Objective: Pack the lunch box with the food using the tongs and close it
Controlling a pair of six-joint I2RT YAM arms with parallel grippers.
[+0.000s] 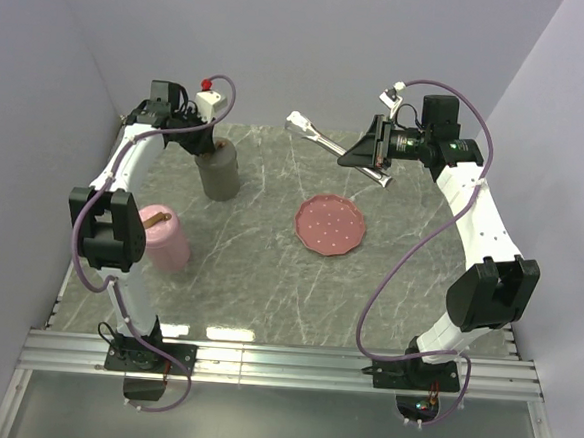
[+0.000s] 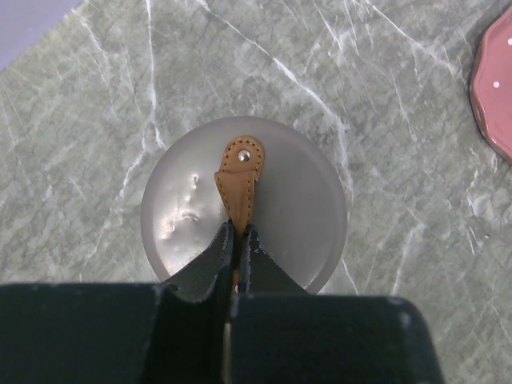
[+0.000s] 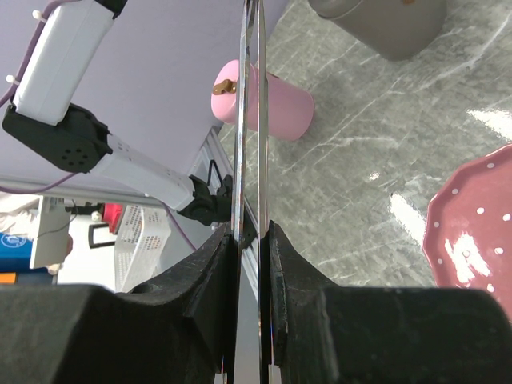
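Observation:
My left gripper draws the lunch box (image 1: 220, 174) back to the tabletop (image 1: 211, 255) beside the pink cylinder next and releases the tab, since that spot lies back from it.
A grey round lunch box (image 1: 220, 174) stands at the back left of the table. Its frosted grey lid (image 2: 296, 200) carries a brown leather tab (image 2: 240, 180), and my left gripper (image 2: 238, 232) is shut on that tab at a slant from above. The lid rests on the box. My right gripper (image 1: 372, 154) hangs in the air at the back right, shut on the slim metal tongs (image 1: 318, 136). Their two thin arms (image 3: 250, 120) are pressed close together and point left toward the lunch box. The food is out of view.
A pink dotted plate (image 1: 330, 225) lies at the table's middle with nothing on it. A pink cylinder (image 1: 165, 240) with a brown tab on top stands at the left, close to my left arm. Purple walls close in the back and sides.

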